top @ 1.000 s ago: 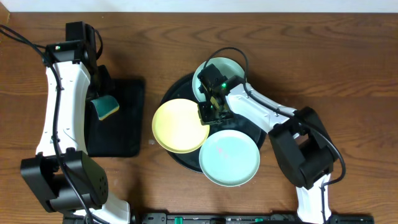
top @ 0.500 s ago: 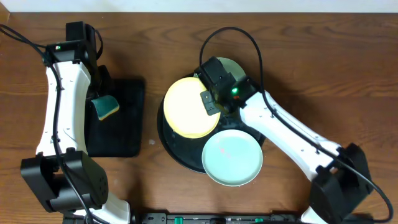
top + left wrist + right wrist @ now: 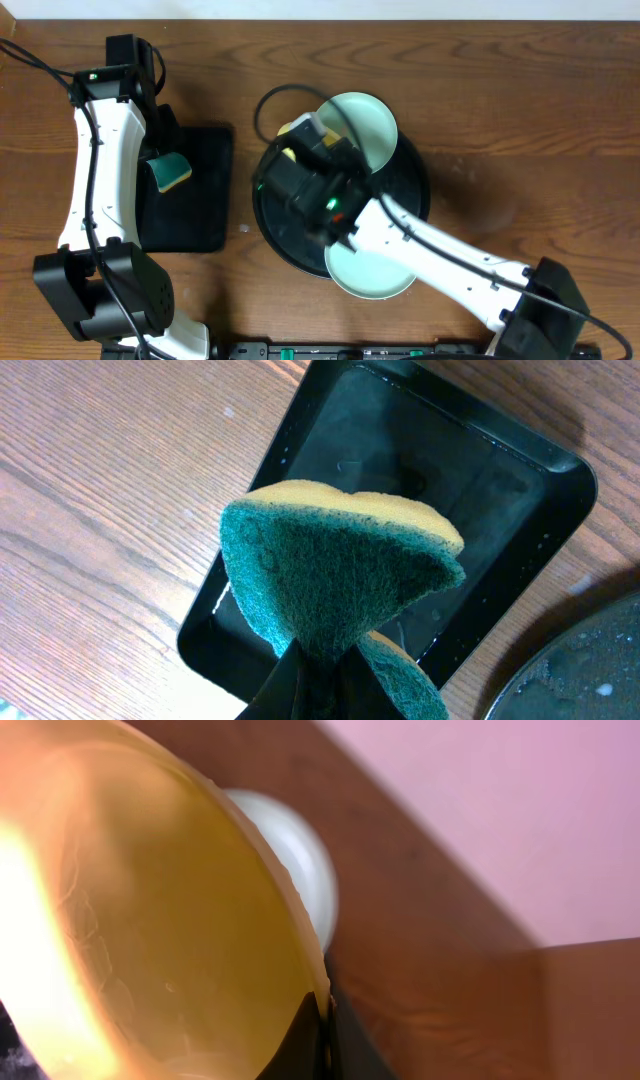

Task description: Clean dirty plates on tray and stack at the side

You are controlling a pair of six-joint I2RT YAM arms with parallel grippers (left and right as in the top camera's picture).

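The bare tabletop past the round tray is clear, so I will move my right gripper to the right in the overhead view, then down to release the plate there.
My right gripper (image 3: 325,1012) is shut on the rim of the pale yellow plate (image 3: 150,920), which it holds up and tilted on edge. In the overhead view only slivers of the yellow plate (image 3: 288,130) show beside the raised right wrist (image 3: 310,180). One mint-green plate (image 3: 368,125) lies at the back of the round black tray (image 3: 268,215). The other mint-green plate (image 3: 372,275) sits at the tray's front rim, partly under the arm. My left gripper (image 3: 322,665) is shut on a green-and-yellow sponge (image 3: 340,565) above the rectangular tray.
The small rectangular black tray (image 3: 205,200) lies left of the round tray, with the sponge (image 3: 168,172) over it. The round tray's wet rim (image 3: 590,670) shows in the left wrist view. Bare wooden table (image 3: 520,130) lies to the right.
My right arm has raised the yellow plate off the round tray and tipped it from flat onto its edge, swinging left over the tray. The left arm has not moved.
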